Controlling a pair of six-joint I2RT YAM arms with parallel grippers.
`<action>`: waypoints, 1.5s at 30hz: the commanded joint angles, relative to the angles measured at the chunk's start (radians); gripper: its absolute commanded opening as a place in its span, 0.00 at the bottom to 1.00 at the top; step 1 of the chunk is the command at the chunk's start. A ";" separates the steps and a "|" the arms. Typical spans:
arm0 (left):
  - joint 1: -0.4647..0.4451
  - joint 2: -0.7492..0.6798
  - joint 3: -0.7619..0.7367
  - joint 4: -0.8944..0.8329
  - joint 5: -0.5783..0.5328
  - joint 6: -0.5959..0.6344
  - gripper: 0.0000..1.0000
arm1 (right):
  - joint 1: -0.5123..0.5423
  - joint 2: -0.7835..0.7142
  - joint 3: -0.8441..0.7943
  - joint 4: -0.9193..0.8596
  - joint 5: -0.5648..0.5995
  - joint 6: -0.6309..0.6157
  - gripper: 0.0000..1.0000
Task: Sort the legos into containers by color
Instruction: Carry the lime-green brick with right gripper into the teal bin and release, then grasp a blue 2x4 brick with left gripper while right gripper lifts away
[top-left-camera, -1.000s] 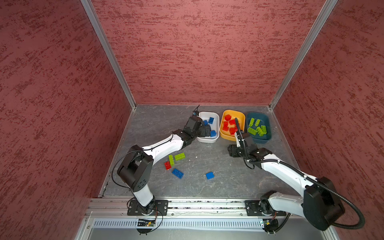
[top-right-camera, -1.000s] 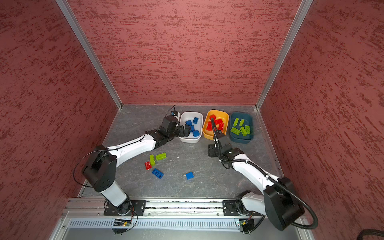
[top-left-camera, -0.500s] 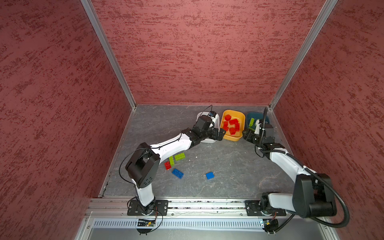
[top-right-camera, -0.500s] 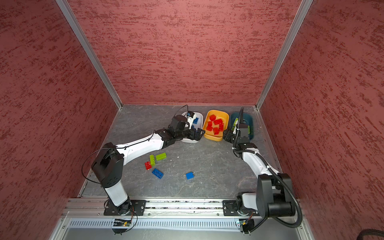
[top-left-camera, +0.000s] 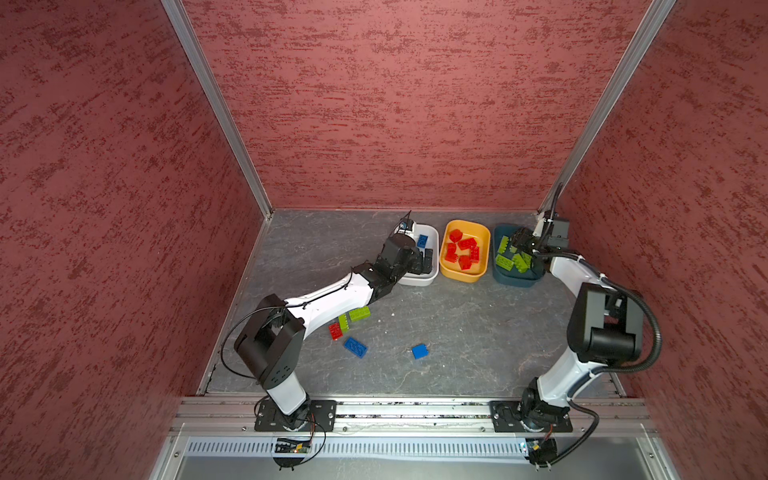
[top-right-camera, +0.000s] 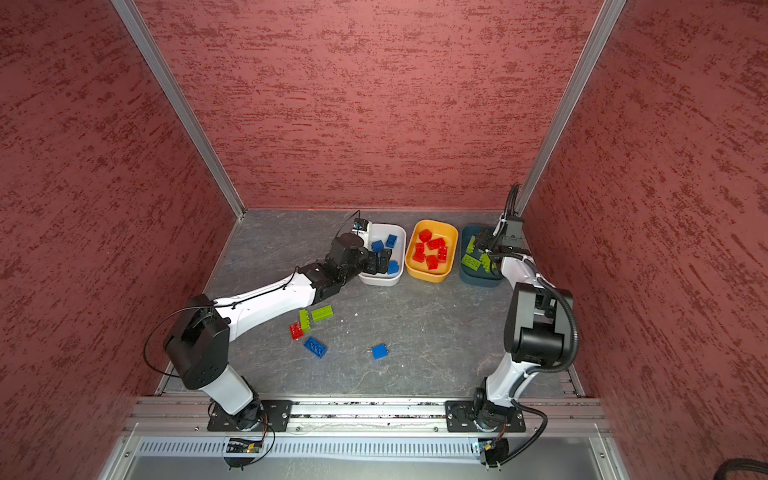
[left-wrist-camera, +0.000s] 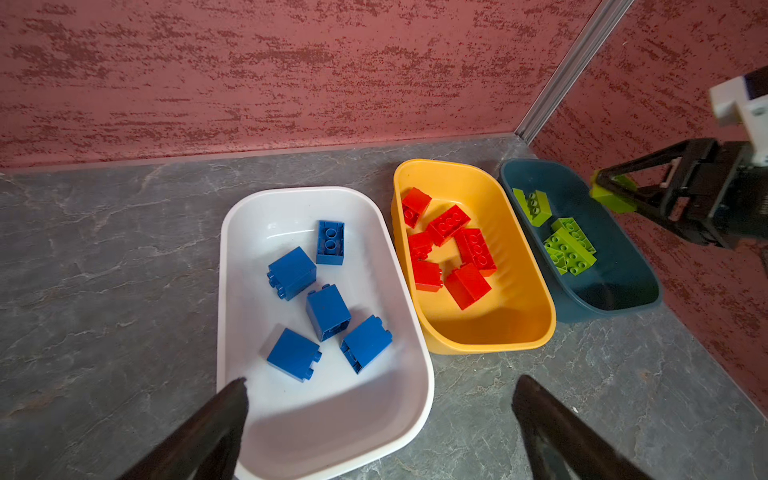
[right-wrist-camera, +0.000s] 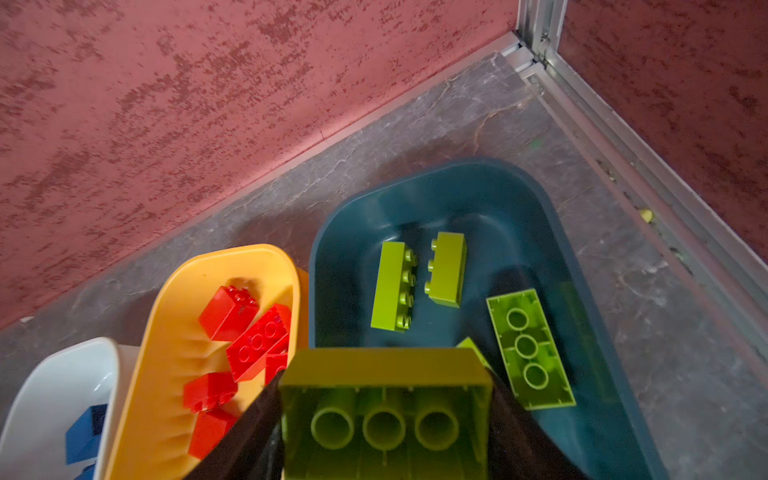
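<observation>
My left gripper draws back toward the base next and lowers its fingers across the long sides of the oblong blue lego (top-left-camera: 356, 346), since it's still unsorted.
My right gripper (right-wrist-camera: 384, 419) is shut on an oblong lime green lego (right-wrist-camera: 382, 365), held underside up above the dark teal container (right-wrist-camera: 478, 195), which holds several green legos (right-wrist-camera: 392, 286). In a top view this gripper (top-left-camera: 519, 246) hangs over that container's far end. My left gripper (left-wrist-camera: 380, 384) is open and empty above the near end of the white container (left-wrist-camera: 430, 374), where several blue legos (left-wrist-camera: 328, 313) lie. The yellow container (left-wrist-camera: 498, 332) between them holds several red legos (left-wrist-camera: 467, 284). Loose on the table lie a red lego (top-left-camera: 335, 331), two green ones (top-left-camera: 359, 313) and two blue ones (top-left-camera: 355, 347).
The three containers stand in a row against the back wall, the teal one (top-left-camera: 515, 280) in the right corner near the metal post (right-wrist-camera: 536, 33). The square blue lego (top-left-camera: 420, 351) sits alone mid-table. The left arm (top-left-camera: 332, 295) stretches over the loose pile.
The right arm has swung from mid-table back and right, carrying the green lego to above the teal container. The left gripper has stayed open at the white container, shifting only slightly.
</observation>
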 joint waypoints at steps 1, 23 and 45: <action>0.004 -0.012 -0.004 -0.005 0.043 -0.007 1.00 | 0.004 0.045 0.093 -0.121 0.034 -0.047 0.73; 0.171 -0.212 -0.154 -0.733 -0.023 -0.404 0.99 | 0.180 -0.362 -0.182 0.021 0.124 0.075 0.99; 0.146 -0.224 -0.380 -0.893 0.354 -0.757 0.81 | 0.206 -0.466 -0.270 0.025 0.140 0.104 0.99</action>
